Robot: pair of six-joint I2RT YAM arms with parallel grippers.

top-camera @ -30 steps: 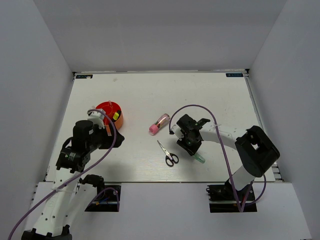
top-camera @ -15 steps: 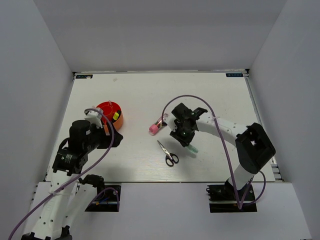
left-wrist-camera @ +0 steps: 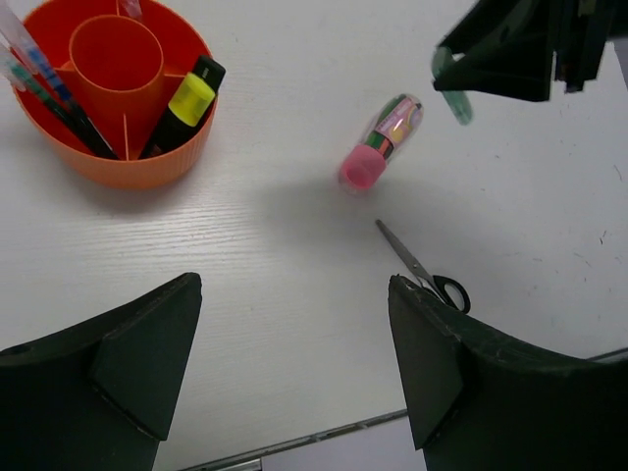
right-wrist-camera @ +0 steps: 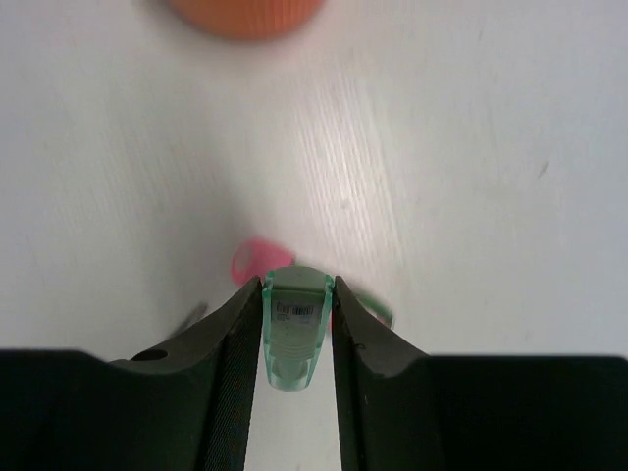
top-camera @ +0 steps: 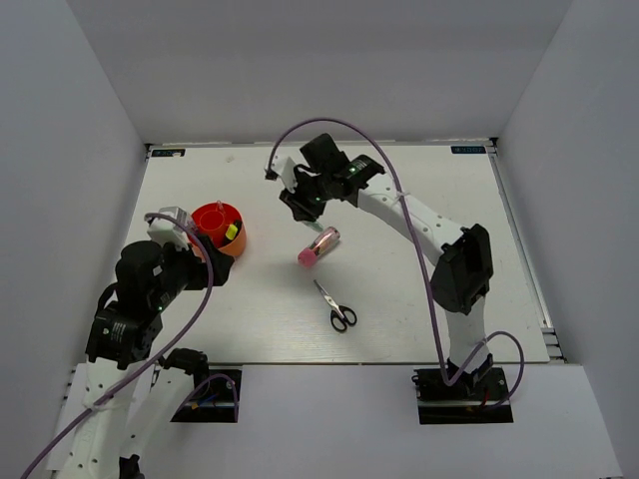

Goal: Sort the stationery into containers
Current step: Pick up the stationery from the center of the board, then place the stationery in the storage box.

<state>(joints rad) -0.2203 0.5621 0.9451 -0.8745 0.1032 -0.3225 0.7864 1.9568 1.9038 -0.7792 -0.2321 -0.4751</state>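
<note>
My right gripper moves to the left in the top view next, then down over the pot's open space beside the highlighter to release, because room shows there.
A round red-orange pot [top-camera: 241, 241] [left-wrist-camera: 108, 169] stands at the left, holding a yellow-capped highlighter [left-wrist-camera: 188, 98] and several pens. My left gripper [top-camera: 218, 267] [left-wrist-camera: 294, 287] hovers open and empty just in front of the pot. A pink tube [top-camera: 319, 245] [left-wrist-camera: 381, 144] lies mid-table. Black-handled scissors [top-camera: 336, 307] [left-wrist-camera: 424, 273] lie nearer the front. My right gripper [top-camera: 303, 200] [right-wrist-camera: 297, 294] hangs in the air behind the tube, right of the pot. It is shut on a pale-green capsule piece [right-wrist-camera: 297, 329] [left-wrist-camera: 452, 84]. The pink tube [right-wrist-camera: 257, 265] shows blurred beneath it.
White walls enclose the table on three sides. The right arm [top-camera: 419, 225] reaches across the table from the front right to the back middle. A purple cable [top-camera: 339, 125] loops above it. The pot's edge [right-wrist-camera: 245, 15] shows at the top of the right wrist view.
My right arm has swung from beside the scissors toward the back and left, carrying the green piece above the pink tube. My left arm has drawn back slightly toward the left.
</note>
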